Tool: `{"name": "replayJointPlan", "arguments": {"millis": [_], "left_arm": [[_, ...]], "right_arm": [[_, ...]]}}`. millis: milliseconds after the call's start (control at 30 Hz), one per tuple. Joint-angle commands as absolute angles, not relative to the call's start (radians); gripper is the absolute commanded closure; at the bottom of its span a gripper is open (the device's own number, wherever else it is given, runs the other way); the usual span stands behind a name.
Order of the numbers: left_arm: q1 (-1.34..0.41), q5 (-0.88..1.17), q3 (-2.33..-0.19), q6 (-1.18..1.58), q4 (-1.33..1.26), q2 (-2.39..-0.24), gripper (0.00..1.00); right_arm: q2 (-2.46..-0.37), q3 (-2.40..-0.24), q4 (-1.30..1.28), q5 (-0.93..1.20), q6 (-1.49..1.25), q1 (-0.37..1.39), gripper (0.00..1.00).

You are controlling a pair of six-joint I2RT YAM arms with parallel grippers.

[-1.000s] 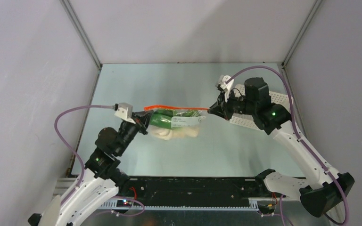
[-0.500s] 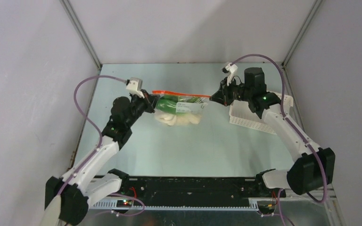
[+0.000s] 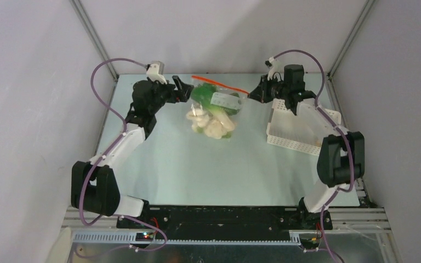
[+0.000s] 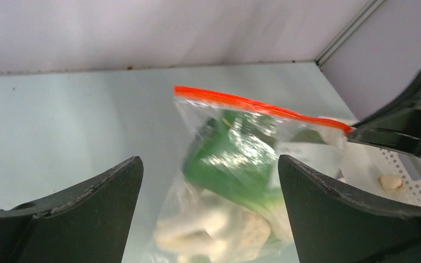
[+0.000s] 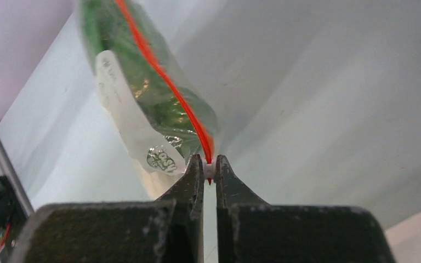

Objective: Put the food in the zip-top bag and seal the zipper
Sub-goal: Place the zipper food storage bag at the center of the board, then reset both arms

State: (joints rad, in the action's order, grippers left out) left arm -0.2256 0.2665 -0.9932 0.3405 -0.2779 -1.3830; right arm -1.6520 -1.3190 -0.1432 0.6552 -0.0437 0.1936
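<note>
My right gripper should next move a little outward and down to let go of the zipper's end on the tabletop by the back wall below it, because the bag (image 3: 215,109) is still hanging.
The clear zip-top bag (image 3: 215,109) hangs over the far part of the table, tilted, with green leafy and cream-white food (image 3: 217,126) inside it. Its orange-red zipper (image 3: 222,84) runs along the top edge. My right gripper (image 3: 250,94) is shut on the zipper's right end, and in the right wrist view the strip (image 5: 164,76) ends between the closed tips (image 5: 209,167). My left gripper (image 3: 185,91) stands wide open just left of the bag, apart from it. From the left wrist, the bag (image 4: 235,164) and the zipper (image 4: 252,104) show between the spread fingers (image 4: 98,203).
A white perforated basket (image 3: 296,131) sits at the right, below the right arm. A small cream piece (image 4: 390,182) lies in the basket (image 4: 416,189). The enclosure's back wall stands close behind the bag.
Both arms carried the bag toward the back wall. My left gripper opened and let go of the bag's left end, which now hangs from the right gripper alone and droops.
</note>
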Motion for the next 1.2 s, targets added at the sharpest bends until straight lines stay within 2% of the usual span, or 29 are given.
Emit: {"name": "replayJointPlan", "arguments": {"millis": [0,167,333,500,533,567,600,633,800,833,867,1000,1167], "left_arm": [[-0.222,0.283,-1.072,0.341,-0.301,-1.388,0.0],[-0.222,0.221,-1.046,0.319,-0.26,-1.333,0.0],[-0.221,0.18,-0.922,0.321,-0.238,-1.222,0.0],[-0.221,0.114,-0.8,0.354,-0.202,-1.057,0.0],[-0.222,0.105,-0.768,0.356,-0.198,-1.035,0.0],[-0.221,0.089,-0.755,0.358,-0.181,-0.993,0.0],[-0.221,0.079,-0.739,0.357,-0.169,-0.974,0.0],[-0.221,0.056,-0.736,0.357,-0.134,-0.938,0.0],[-0.221,-0.012,-0.729,0.382,-0.032,-0.803,0.0],[-0.222,-0.022,-0.731,0.399,-0.02,-0.789,0.0],[-0.222,-0.04,-0.735,0.406,0.024,-0.762,0.0],[-0.221,-0.111,-0.765,0.481,0.181,-0.708,0.0],[-0.223,-0.109,-0.765,0.56,0.269,-0.643,0.0]], "right_arm": [[-1.773,-1.487,-0.1,0.612,-0.095,0.163,1.0],[-1.909,-1.616,-0.146,0.605,-0.087,0.131,1.0],[-2.027,-1.716,-0.192,0.531,-0.091,0.095,1.0],[-2.064,-1.732,-0.231,0.494,-0.092,0.07,0.82],[-2.059,-1.729,-0.237,0.483,-0.091,0.067,0.63],[-2.043,-1.717,-0.242,0.473,-0.088,0.067,0.51],[-2.03,-1.709,-0.239,0.451,-0.087,0.067,0.34],[-1.999,-1.691,-0.229,0.437,-0.085,0.067,0.26],[-1.87,-1.688,-0.256,0.381,-0.061,0.066,0.13],[-1.824,-1.681,-0.265,0.373,-0.061,0.066,0.05],[-1.774,-1.676,-0.271,0.37,-0.056,0.066,0.02],[-1.584,-1.58,-0.313,0.334,-0.057,0.065,0.01],[-1.263,-1.293,-0.418,0.212,-0.133,0.066,0.01]]}}
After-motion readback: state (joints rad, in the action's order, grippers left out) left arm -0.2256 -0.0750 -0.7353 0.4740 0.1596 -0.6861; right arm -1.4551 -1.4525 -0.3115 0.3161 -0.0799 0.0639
